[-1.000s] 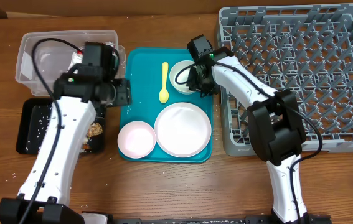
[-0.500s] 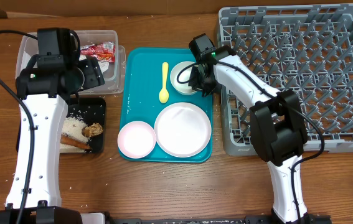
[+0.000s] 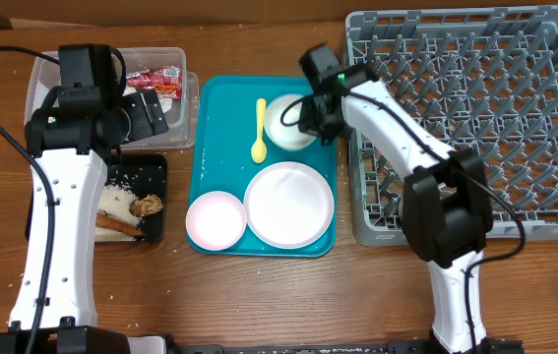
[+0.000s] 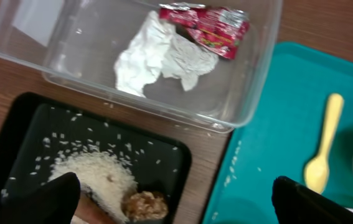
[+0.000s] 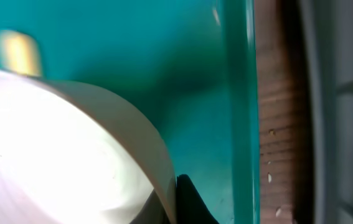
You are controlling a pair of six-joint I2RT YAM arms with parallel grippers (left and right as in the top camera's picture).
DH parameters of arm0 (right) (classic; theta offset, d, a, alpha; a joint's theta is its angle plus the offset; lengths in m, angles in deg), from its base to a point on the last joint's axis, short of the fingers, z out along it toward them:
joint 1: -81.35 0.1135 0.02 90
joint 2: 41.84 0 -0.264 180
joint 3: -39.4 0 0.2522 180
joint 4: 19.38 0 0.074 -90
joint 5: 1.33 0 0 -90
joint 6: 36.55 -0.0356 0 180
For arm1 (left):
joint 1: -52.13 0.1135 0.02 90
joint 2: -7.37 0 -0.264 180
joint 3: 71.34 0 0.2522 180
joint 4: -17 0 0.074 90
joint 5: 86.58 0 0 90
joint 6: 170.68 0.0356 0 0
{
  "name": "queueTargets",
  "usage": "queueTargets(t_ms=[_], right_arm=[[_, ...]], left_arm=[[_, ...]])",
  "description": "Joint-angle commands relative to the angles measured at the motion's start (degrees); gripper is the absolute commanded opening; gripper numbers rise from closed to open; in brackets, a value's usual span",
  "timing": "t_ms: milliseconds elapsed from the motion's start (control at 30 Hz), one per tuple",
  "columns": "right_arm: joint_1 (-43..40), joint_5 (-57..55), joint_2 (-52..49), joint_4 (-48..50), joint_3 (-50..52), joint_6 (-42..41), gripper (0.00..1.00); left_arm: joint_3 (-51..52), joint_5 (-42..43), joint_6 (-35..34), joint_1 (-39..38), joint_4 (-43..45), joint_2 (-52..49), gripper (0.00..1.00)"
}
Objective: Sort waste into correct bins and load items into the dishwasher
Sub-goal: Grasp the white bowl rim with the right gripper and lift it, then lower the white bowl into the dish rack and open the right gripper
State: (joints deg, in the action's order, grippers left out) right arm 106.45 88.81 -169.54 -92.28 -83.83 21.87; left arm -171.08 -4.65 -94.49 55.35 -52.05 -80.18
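Observation:
I will next tilt my right gripper up and to the right in the overhead view, over the rack's far corner, and let go of the bowl, because the rack's wires there are empty.
My right gripper is shut on the rim of a small white bowl, which is tilted at the back of the teal tray. In the right wrist view the bowl fills the left, with its rim pinched at my right gripper. My left gripper hangs open and empty over the edge between the clear tub and the black tray. The black tray holds rice, a brown lump and a sausage stick. The grey dishwasher rack stands on the right.
A red wrapper and crumpled white paper lie in the clear tub. On the teal tray are a yellow spoon, a large white plate and a pink bowl. Loose rice grains dot the tray and the table.
My left arm swung left over the tub and its gripper opened wide; the red wrapper now lies in the tub. My right gripper closed on the bowl's rim and tipped it up.

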Motion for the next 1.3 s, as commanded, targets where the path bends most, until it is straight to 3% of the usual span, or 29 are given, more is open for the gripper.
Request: queueTargets(t_ms=[0,100,200,400,500,633,933,1267], right_arm=[[-0.4,-0.3,9.2,-2.2,-8.4,4.2,0.04],[-1.1,-7.1,12.6,-5.5,-13.8,4.4,0.04],[-1.8,-19.5,16.0,-6.1,-15.9,4.4,0.04],[-2.4,-55.1,17.7,-5.2,-15.6,4.4,0.04],[-2.8,-64.5,16.6,-2.2,-14.4,4.5,0.04],[-4.0,-66.3,13.9,5.3,-13.3,9.8,0.04],[-6.1,-64.0,4.7,23.9,-13.2,33.8,0.04],[-6.8,-64.2,-0.7,23.7,-13.1,36.5,0.04]], left_arm=[[-1.3,-10.5,-0.3,0.2,0.3,0.2,1.00],[-1.3,-16.5,-0.3,0.2,0.8,0.2,1.00],[-1.3,-15.7,-0.4,0.2,1.5,0.2,1.00],[-1.3,-0.6,-0.4,0.2,2.2,0.2,1.00],[-1.3,8.3,-0.4,0.1,2.2,0.2,1.00],[-1.3,10.8,-0.4,0.1,2.2,0.2,1.00],[-1.3,10.9,-0.4,0.1,2.2,0.2,1.00],[-1.3,10.9,-0.4,0.1,2.2,0.2,1.00]])
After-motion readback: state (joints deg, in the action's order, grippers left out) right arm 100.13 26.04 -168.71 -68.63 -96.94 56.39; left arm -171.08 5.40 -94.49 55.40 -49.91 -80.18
